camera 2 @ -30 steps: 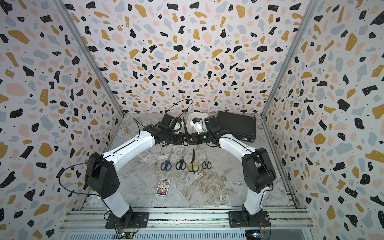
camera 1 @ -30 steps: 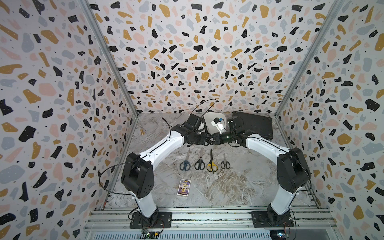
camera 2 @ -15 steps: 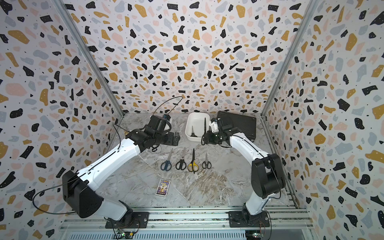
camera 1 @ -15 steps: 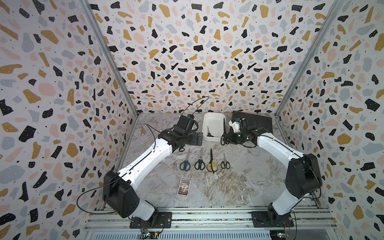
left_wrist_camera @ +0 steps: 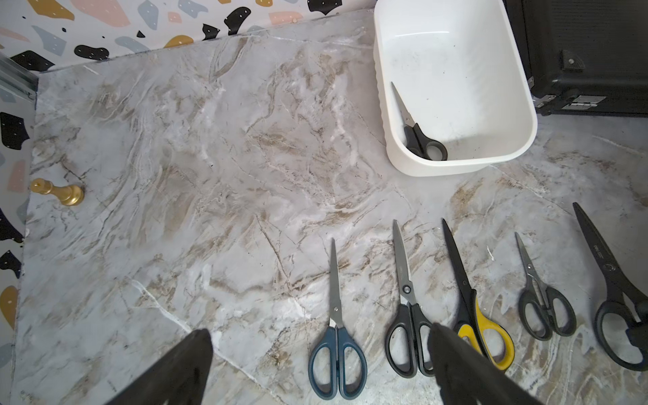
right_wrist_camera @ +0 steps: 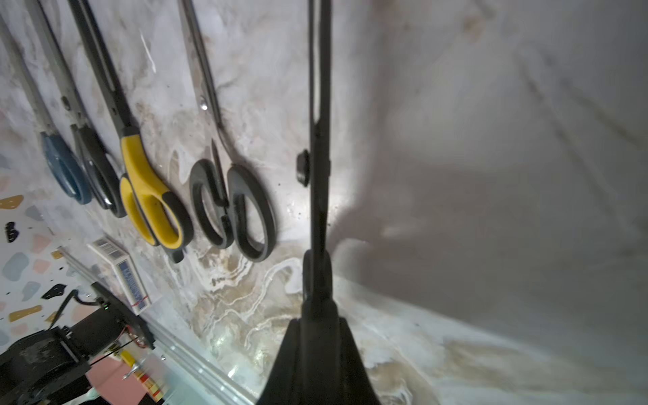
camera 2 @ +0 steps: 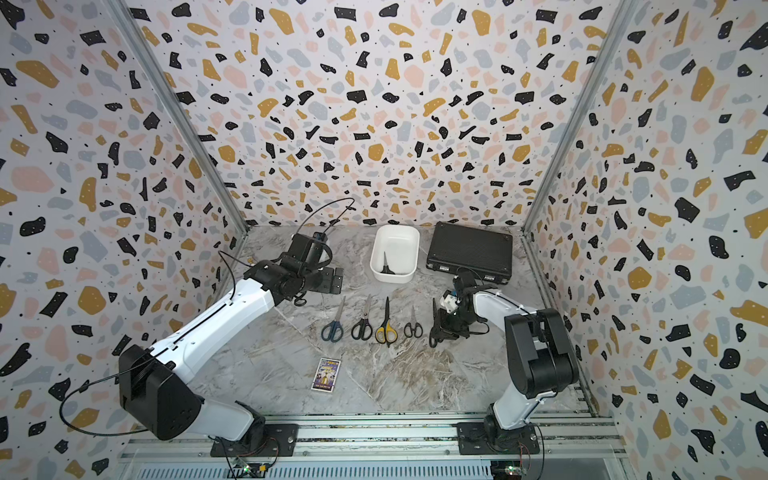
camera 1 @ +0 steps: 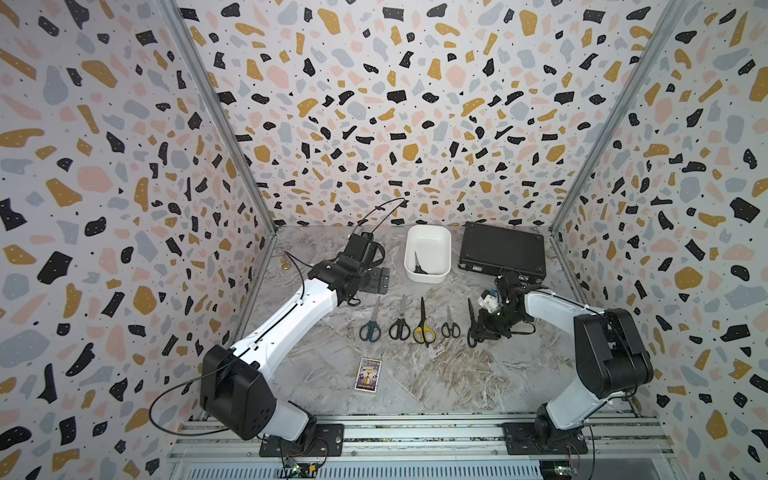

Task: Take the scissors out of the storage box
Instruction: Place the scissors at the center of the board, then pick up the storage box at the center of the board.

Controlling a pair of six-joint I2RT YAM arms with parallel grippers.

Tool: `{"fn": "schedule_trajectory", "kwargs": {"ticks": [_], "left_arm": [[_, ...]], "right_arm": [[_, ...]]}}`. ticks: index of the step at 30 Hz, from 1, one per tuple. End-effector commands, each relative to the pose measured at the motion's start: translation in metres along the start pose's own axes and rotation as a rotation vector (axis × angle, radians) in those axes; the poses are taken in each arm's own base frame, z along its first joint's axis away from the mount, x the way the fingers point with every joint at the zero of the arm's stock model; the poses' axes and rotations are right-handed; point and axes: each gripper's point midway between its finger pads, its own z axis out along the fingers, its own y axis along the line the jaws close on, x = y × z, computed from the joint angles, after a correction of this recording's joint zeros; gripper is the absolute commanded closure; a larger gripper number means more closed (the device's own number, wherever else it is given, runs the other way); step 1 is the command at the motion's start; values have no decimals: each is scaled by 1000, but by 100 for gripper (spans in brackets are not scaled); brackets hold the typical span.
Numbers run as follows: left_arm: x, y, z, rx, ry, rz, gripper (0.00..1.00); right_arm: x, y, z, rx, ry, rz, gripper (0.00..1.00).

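The right gripper moves outward and toward the small black pair next, then releases the large pair, since bare tabletop (camera 1: 464, 322) (right_wrist_camera: 287, 195) beside the small pair lies outward of the gripper.
The white storage box (camera 1: 427, 277) (camera 2: 395, 276) (left_wrist_camera: 456, 168) stands at the back centre. One small pair of black-handled scissors (camera 1: 419, 266) (left_wrist_camera: 417, 135) lies inside it. In front of it lie several scissors in a row: dark blue (camera 1: 370, 330), black (camera 1: 400, 326), yellow-and-black (camera 1: 423, 330), small black (camera 1: 450, 328). My right gripper (camera 1: 484, 328) (right_wrist_camera: 317, 315) is shut on the handles of a large black pair (camera 1: 471, 320) (right_wrist_camera: 319, 140) at the row's right end, low at the table. My left gripper (camera 1: 380, 280) (left_wrist_camera: 319, 331) hangs open, holding nothing, left of the box.
A flat black case (camera 1: 503, 253) lies at the back right beside the box. A gold chess pawn (camera 1: 284, 264) (left_wrist_camera: 59, 193) lies by the left wall. A small card box (camera 1: 368, 374) lies near the front, ahead of the metal rail (camera 1: 415, 432).
Both grippers were at the box. My right arm has carried the large black scissors down to the row's right end. My left gripper has opened and drawn back to the left.
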Motion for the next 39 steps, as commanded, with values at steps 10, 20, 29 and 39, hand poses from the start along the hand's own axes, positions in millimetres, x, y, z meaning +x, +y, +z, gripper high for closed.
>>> {"fn": "schedule_trajectory", "kwargs": {"ticks": [10, 20, 29, 39], "left_arm": [[-5, -5, 5, 27, -2, -28, 0], [-9, -6, 7, 32, -6, -49, 0], [-14, -6, 10, 37, -2, -49, 0], [-20, -38, 33, 116, 75, 4, 12]], "right_arm": [[-26, -14, 10, 35, -40, -4, 88], [-25, -32, 10, 72, -41, 40, 60], [-21, -48, -24, 238, -58, 10, 50], [-85, 0, -105, 269, -402, -62, 46]]}}
